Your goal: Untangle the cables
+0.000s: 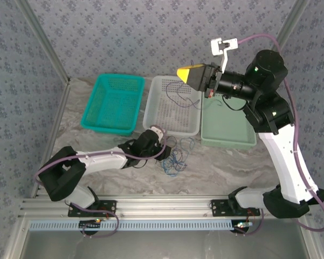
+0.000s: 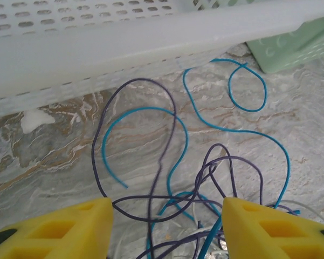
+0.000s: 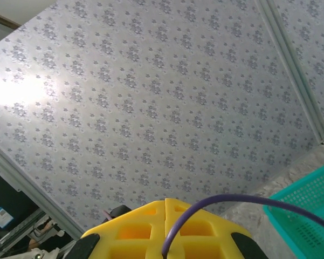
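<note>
The thin loops of the purple cable already hang over the white basket, so the robot's right gripper should next move down toward the bottom of the basket, tip and let go of the cable.
The cables lie in a loose tangle on the marble table, just in front of the white basket. My left gripper is low over that tangle. In the left wrist view it is open, its yellow fingers on either side of crossing purple cables and blue cables, with pale strands underneath. My right gripper is raised high over the white basket and shut on a purple cable. That cable's thin loops hang down into the basket.
Three baskets stand in a row at the back: teal, white and pale green. The white basket's rim is close ahead of my left gripper, and the green one's corner is to its right. Patterned walls enclose the table.
</note>
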Controlling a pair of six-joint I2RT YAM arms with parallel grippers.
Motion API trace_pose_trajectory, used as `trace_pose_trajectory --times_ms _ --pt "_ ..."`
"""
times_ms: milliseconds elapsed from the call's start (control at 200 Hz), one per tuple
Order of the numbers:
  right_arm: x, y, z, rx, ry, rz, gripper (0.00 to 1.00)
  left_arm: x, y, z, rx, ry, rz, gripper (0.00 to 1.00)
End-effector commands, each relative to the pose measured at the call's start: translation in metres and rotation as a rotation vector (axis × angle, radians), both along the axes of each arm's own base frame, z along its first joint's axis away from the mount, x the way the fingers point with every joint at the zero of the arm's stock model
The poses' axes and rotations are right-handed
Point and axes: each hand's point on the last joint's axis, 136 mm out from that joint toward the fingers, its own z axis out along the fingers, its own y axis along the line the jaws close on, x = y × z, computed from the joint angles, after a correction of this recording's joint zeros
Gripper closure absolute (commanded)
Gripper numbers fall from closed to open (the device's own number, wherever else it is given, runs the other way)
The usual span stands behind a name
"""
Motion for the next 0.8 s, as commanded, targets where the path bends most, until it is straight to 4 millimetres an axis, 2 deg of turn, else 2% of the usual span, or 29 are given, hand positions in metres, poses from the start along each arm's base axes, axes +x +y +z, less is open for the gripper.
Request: trace_pose_trajectory --times_ms 0,90,195,295,400,570,710,800 --pt "0.008 -0.005 0.004 -0.013 -0.031 -0.042 1.00 -0.002 0.006 0.014 -0.013 -0.031 0.015 0.43" --pt "0.022 -0.006 -0.003 -0.041 -0.029 -0.067 1.00 -0.002 0.008 0.018 -0.014 -0.047 0.016 0.43" --pt "0.043 -0.006 -0.023 -0.084 0.013 -0.091 1.00 -0.004 0.010 0.019 -0.013 -0.047 0.016 0.42" --pt "0.055 -0.008 -0.038 -0.114 0.030 -0.112 1.00 -0.005 0.013 0.021 -0.020 -0.047 0.024 0.41" --pt "0.063 -0.010 -0.053 -0.157 0.028 -0.144 1.00 -0.006 0.022 0.026 -0.029 -0.065 0.051 0.39" --pt "0.084 -0.014 -0.080 -0.215 0.046 -0.180 1.00 -0.007 0.045 0.046 -0.040 -0.132 0.108 0.33" --pt "0.105 -0.006 -0.110 -0.262 0.081 -0.169 1.00 -0.010 0.060 0.054 -0.039 -0.164 0.136 0.26" --pt "0.124 0.000 -0.139 -0.303 0.133 -0.161 1.00 -0.013 0.065 0.053 -0.042 -0.168 0.143 0.24"
